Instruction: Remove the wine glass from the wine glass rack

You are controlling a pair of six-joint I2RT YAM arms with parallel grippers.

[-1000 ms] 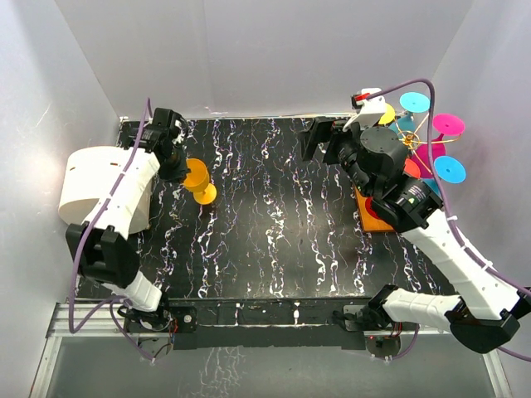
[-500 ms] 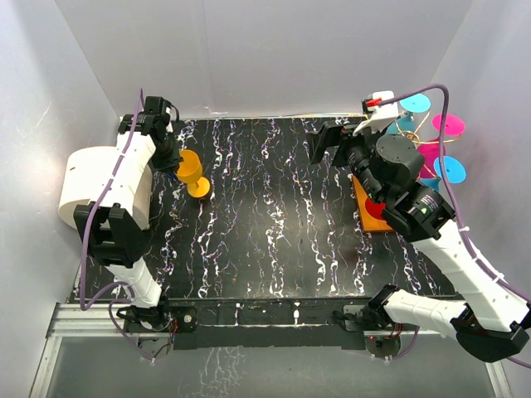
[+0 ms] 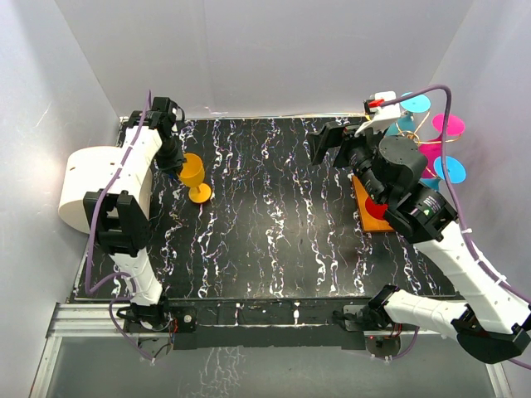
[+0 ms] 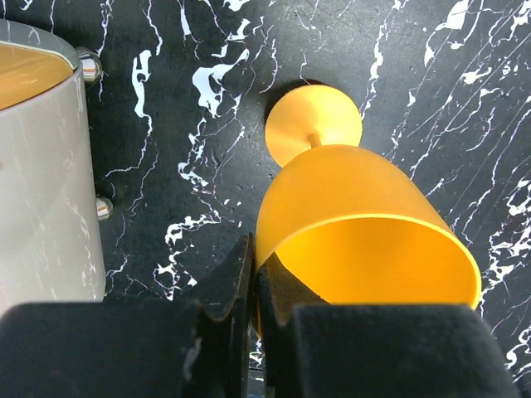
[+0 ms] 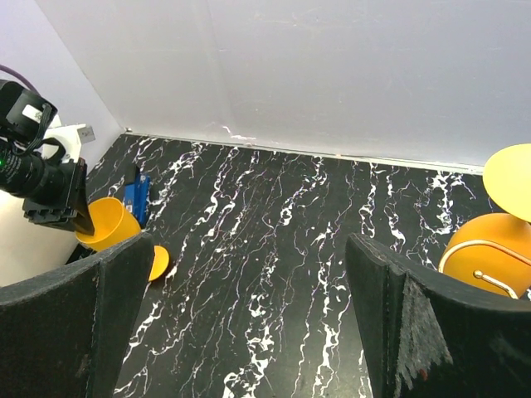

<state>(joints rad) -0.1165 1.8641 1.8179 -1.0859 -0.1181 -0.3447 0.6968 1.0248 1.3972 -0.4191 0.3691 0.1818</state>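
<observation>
My right gripper turns round, back and to the right in the top view, onto the red glass [image 3: 376, 208] next, because its fingers face away from the rack.
An orange wine glass [image 3: 192, 170] stands on its foot [image 3: 200, 194] at the far left of the black marble table. My left gripper [image 3: 176, 162] is shut on its rim; in the left wrist view the fingers [image 4: 241, 282] pinch the rim of the bowl [image 4: 365, 240]. The wine glass rack's orange base [image 3: 373, 219] sits at the right, with cyan [image 3: 415, 103] and magenta [image 3: 448, 124] glasses hanging from its gold wires. My right gripper [image 3: 325, 143] is open and empty beside the rack; a yellow-orange glass [image 5: 489, 240] hangs just to its right.
A large white cylinder [image 3: 91, 186] stands on the table at its left edge, close to the left arm, and also shows in the left wrist view [image 4: 41, 166]. A small blue object [image 5: 137, 195] lies near the orange glass. White walls close in the back and both sides.
The left arm has swung and turned its wrist while holding the orange glass, which shifted only slightly at the far left. The right gripper moved a little back toward the rack, then stayed.
</observation>
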